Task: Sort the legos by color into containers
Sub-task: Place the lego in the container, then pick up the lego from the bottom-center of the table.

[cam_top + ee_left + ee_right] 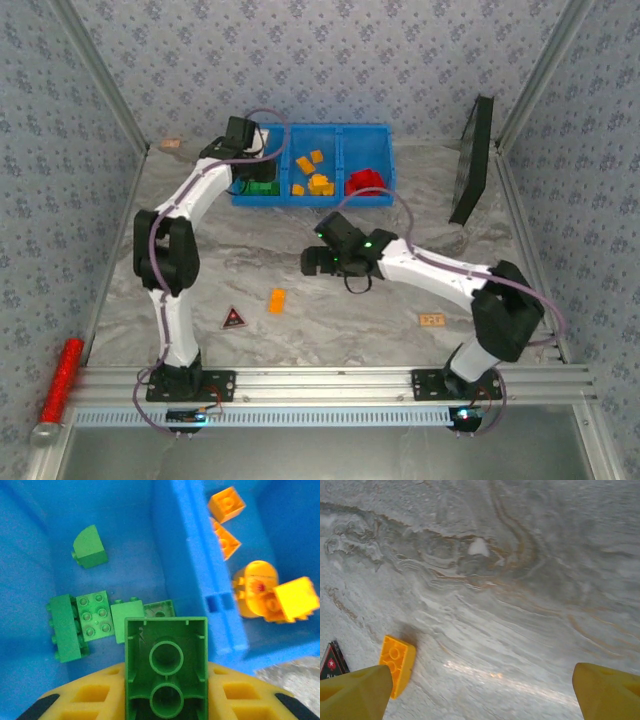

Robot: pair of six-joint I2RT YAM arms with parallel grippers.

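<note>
Next, my left gripper lowers the green lego toward the green legos at this bin section's near end and opens to release it, as this section holds only green.
My left gripper (245,135) hangs over the left compartment of the blue bin (340,128). In the left wrist view the left gripper (166,700) is shut on a green lego (166,655) with its hollow underside facing the camera. Several green legos (85,625) lie on the compartment floor below it. Orange-yellow legos (315,175) fill the middle compartment and red ones (366,181) the right. My right gripper (310,262) is open low over the table, nothing between its fingers (355,692). One orange lego (277,300) (397,662) lies on the table just beside its left finger.
A dark triangular tag (233,319) (330,661) lies left of the orange lego. A red glittery cylinder (60,380) rests at the near left rail. A black panel (472,160) leans at the back right. A small tan label (431,319) sits near the right arm.
</note>
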